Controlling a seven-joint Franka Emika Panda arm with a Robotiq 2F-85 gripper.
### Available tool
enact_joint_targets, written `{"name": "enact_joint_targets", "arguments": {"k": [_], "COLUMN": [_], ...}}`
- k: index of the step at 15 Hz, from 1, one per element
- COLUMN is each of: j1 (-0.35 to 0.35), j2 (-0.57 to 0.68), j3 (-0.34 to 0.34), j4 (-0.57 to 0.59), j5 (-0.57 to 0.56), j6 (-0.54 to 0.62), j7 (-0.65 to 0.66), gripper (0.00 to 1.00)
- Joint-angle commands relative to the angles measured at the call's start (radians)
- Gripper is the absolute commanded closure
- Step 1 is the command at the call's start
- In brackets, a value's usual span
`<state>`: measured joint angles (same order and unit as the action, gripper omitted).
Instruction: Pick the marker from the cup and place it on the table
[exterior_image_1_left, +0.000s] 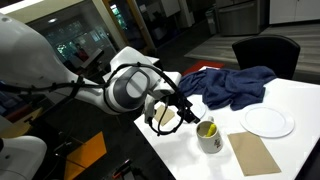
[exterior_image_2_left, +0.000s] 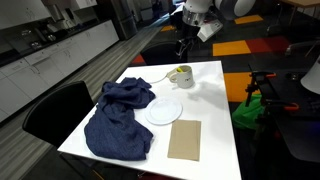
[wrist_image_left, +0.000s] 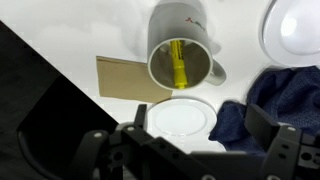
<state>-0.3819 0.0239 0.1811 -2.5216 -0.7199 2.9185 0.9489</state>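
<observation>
My gripper hangs above the cup, off to one side. It moves down and outward over the cup's opening next, fingers astride the marker's upper part (exterior_image_1_left: 211, 130) (wrist_image_left: 180, 72).
The whitish-grey cup (wrist_image_left: 190, 40) stands on the white table (wrist_image_left: 70, 35), with the yellow marker (wrist_image_left: 178, 66) leaning inside it. The cup also shows in both exterior views (exterior_image_1_left: 209, 137) (exterior_image_2_left: 181, 76), and the marker's yellow tip shows at its rim (exterior_image_1_left: 206, 127). My gripper (wrist_image_left: 185, 150) is open and empty, and its two dark fingers frame the bottom of the wrist view. It hangs above the cup, a little to one side, in both exterior views (exterior_image_1_left: 188, 110) (exterior_image_2_left: 185, 46), and touches nothing.
A white plate (wrist_image_left: 180, 116) lies next to the cup and a second plate (wrist_image_left: 296, 30) lies farther off. A tan mat (wrist_image_left: 118, 76) (exterior_image_2_left: 184, 139) and a crumpled dark blue cloth (wrist_image_left: 285, 100) (exterior_image_2_left: 118, 120) lie on the table. A black chair (exterior_image_1_left: 266, 52) stands at the table's edge.
</observation>
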Motion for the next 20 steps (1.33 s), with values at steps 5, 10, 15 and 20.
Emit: {"name": "enact_joint_targets", "arguments": {"k": [5,10,15,20], "j1": [-0.008,-0.021,-0.036,-0.040], "j2": [0.079,0.130,0.166,0.206], "j3": [-0.016,-0.006,0.003,0.006], "j4": [0.043,0.063,0.084,0.113], "j5": [-0.008,0.056,0.144,0.195], "j6": [0.016,0.017,0.004,-0.013], "j7": [-0.076,-0.193,-0.304,-0.362], "gripper": [0.33,0.61,0.60,0.59]}}
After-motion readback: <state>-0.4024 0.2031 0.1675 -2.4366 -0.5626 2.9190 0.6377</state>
